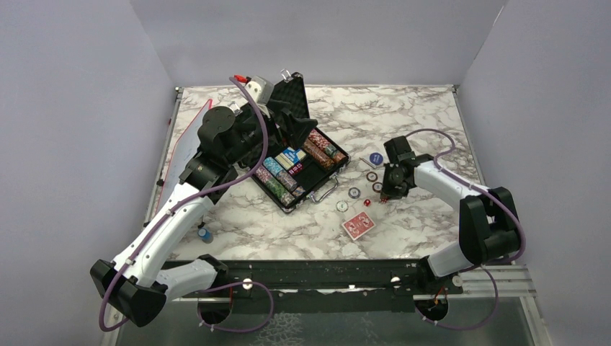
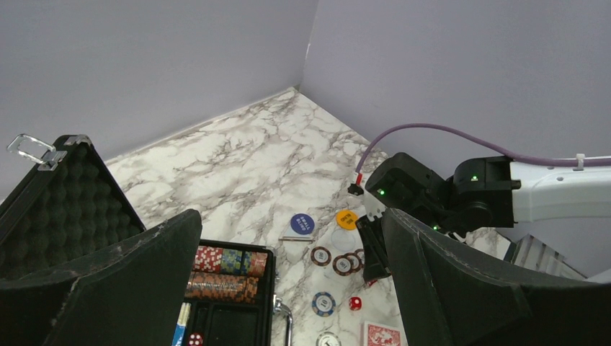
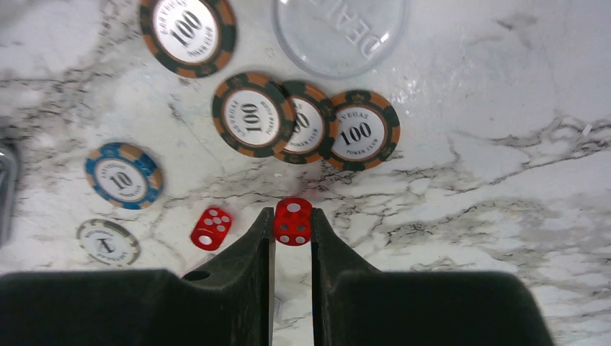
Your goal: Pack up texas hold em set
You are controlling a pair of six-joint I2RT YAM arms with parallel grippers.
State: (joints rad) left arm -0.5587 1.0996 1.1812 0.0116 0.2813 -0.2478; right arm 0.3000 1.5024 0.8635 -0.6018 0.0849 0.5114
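Next, my right gripper will lift, move left in the top view, lower to the gap beside the red dice and release, as those are already inside the briefcase [image 1: 317, 189].
The black briefcase [image 1: 317, 189] lies open at the left-centre of the table, its foam lid [image 1: 294, 97] raised and rows of chips inside. Over it hangs my left gripper [image 1: 290, 124] [image 2: 290, 214], open and holding nothing. My right gripper [image 1: 385, 196] [image 3: 292, 227] is down on the marble, both fingers pressed against the sides of a red die [image 3: 292, 221]. A second die [image 3: 211, 228] lies just left of it. Loose 100 chips [image 3: 252, 113], a blue 10 chip [image 3: 123, 175], a clear dealer disc [image 3: 339, 32], blue [image 2: 302, 223] and orange discs [image 2: 347, 218] and red-backed cards [image 1: 358, 225] lie around.
A red-edged white board [image 1: 184, 144] leans along the table's left edge behind my left arm. A small blue-tipped tool [image 1: 204, 233] sits near the front left. Grey walls enclose the table on three sides.
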